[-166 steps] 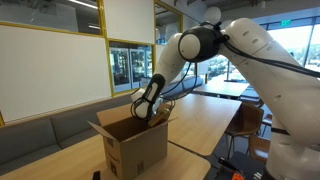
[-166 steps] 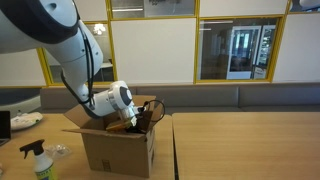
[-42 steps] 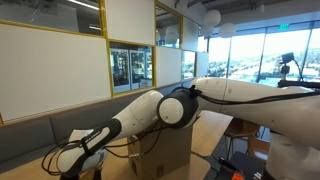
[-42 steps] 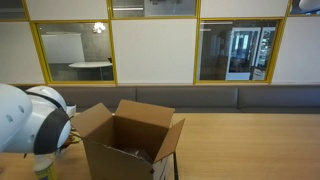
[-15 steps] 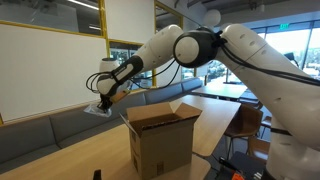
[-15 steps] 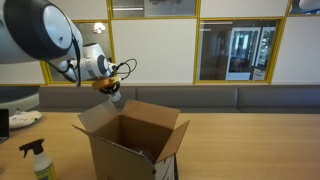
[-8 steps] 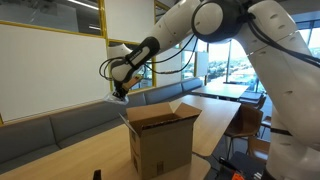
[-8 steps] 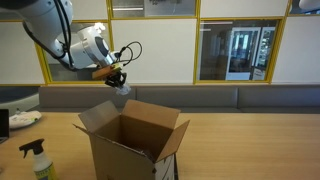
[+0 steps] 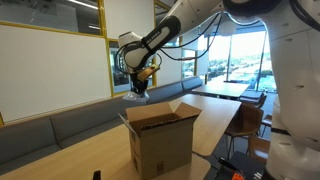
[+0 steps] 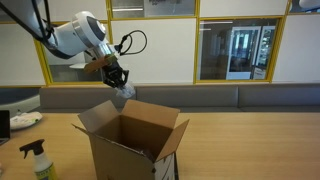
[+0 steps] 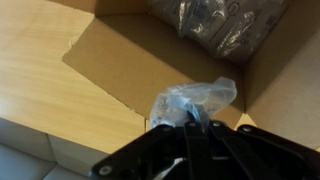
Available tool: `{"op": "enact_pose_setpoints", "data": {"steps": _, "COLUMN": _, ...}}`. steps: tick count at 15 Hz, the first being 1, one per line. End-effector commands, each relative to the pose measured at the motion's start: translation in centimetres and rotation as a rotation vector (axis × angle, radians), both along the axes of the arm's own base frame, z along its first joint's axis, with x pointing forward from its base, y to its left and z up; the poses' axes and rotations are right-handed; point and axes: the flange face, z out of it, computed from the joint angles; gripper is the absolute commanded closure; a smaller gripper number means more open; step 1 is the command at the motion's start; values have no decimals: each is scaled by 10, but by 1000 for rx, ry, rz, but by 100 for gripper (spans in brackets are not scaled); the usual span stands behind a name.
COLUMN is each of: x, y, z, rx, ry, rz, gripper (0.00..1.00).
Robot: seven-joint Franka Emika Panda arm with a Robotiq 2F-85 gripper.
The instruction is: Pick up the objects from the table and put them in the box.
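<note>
My gripper should move over the box's opening and down inside to let go of the plastic bag, because that opening is below my gripper, past the flap.
My gripper hangs above the open brown cardboard box, which stands on the pale wooden table. In both exterior views the gripper is over the box's back edge, shut on a crumpled clear plastic bag. The wrist view looks straight down: the plastic bag sticks out from the gripper, with a box flap below it. Another crinkled plastic item lies inside the box.
A spray bottle stands on the table left of the box in an exterior view, with white cloth behind it. A bench runs along the windowed wall. Chairs and more tables sit at the far end.
The arm has come up out of the box, shut the gripper on the bag on the table beside it, and lifted the bag to above the box's back edge.
</note>
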Motion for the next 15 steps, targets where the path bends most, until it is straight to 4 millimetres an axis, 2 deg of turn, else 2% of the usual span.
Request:
{"op": "enact_pose_setpoints", "data": {"steps": 1, "x": -36, "y": -17, "z": -6, "rx": 43, "ry": 41, "rz": -37, "gripper": 96}}
{"op": "enact_pose_setpoints", "data": {"steps": 6, "x": -61, "y": -38, "z": -51, "rx": 118, "ry": 119, "rz": -96, "gripper": 96}}
{"op": "enact_pose_setpoints", "data": {"steps": 10, "x": -74, "y": -57, "z": -85, "rx": 161, "ry": 149, "rz": -137, "gripper": 97}}
{"op": "enact_pose_setpoints", "data": {"steps": 15, "x": -86, "y": -82, "z": -113, "rx": 203, "ry": 167, "rz": -194, "gripper": 96}}
